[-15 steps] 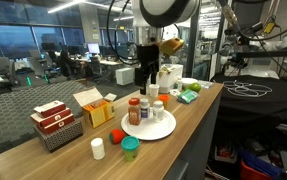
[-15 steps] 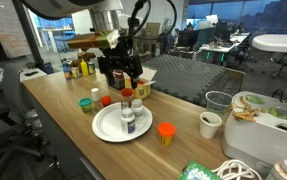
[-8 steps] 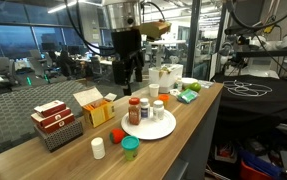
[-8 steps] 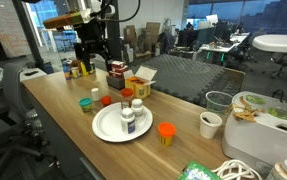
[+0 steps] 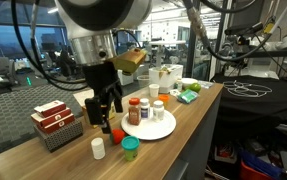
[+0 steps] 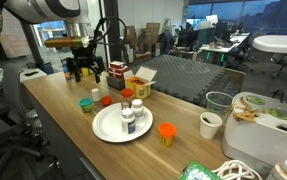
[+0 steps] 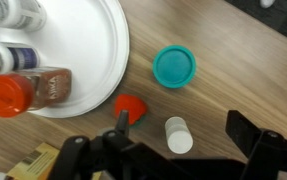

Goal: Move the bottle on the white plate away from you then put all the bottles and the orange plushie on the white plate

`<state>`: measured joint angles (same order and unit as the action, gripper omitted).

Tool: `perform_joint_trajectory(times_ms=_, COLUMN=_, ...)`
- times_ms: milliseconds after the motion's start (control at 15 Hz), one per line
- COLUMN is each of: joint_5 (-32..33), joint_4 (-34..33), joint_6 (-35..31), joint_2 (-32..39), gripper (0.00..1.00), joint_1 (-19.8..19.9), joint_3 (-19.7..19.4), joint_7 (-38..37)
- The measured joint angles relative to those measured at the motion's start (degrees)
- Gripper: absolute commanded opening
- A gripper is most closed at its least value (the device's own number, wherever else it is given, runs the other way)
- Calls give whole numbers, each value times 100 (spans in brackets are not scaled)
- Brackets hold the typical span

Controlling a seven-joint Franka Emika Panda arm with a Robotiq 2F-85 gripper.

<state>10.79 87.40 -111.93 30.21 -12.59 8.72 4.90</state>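
The robot should next lower its gripper down past the red-orange piece (image 7: 130, 106) onto the small white bottle (image 7: 179, 135) beside the open teal cup, because that bottle is still off the white plate.
A white plate (image 5: 161, 128) sits on the wooden table and holds three bottles: a red-capped brown one (image 5: 134, 109) and two white ones (image 5: 146, 113). The plate also shows in the other exterior view (image 6: 110, 128) and in the wrist view (image 7: 88, 45). A small white bottle (image 7: 179, 135) lies off the plate next to an open teal cup (image 7: 174, 67) and a red-orange piece (image 7: 130, 106). An orange object (image 6: 165, 132) stands on the plate's other side. My gripper (image 7: 188, 150) is open and empty, above the small white bottle, and it shows in both exterior views (image 5: 103, 110) (image 6: 83, 72).
A red box (image 5: 54, 121) and an open yellow carton (image 5: 93, 107) stand beside the plate. Paper cups (image 6: 212, 123), a clear cup (image 6: 217, 101) and white containers (image 5: 169, 76) sit further along the table. The table edge (image 5: 188, 125) runs close by the plate.
The arm has swung away from behind the plate to the side with the small white bottle and teal cup. The gripper stayed open, and the bottles on the plate have not moved.
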Motion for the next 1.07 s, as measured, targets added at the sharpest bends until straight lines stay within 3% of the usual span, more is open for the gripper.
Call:
perform_joint_trajectory(times_ms=800, joint_5=-400, joint_4=-1028, joint_6=-107, joint_2=1112, gripper=100, joint_1=-2, joint_3=179, joint_7=837)
perform_joint_trajectory(times_ms=1000, joint_5=-409, joint_4=-1206, joint_6=-104, joint_2=1265, gripper=95, joint_1=16, joint_3=179, joint_7=936)
perform_joint_trajectory(times_ms=1067, joint_5=-411, joint_4=-1261, joint_6=-104, joint_2=1319, gripper=72, joint_1=24, joint_3=178, joint_7=962)
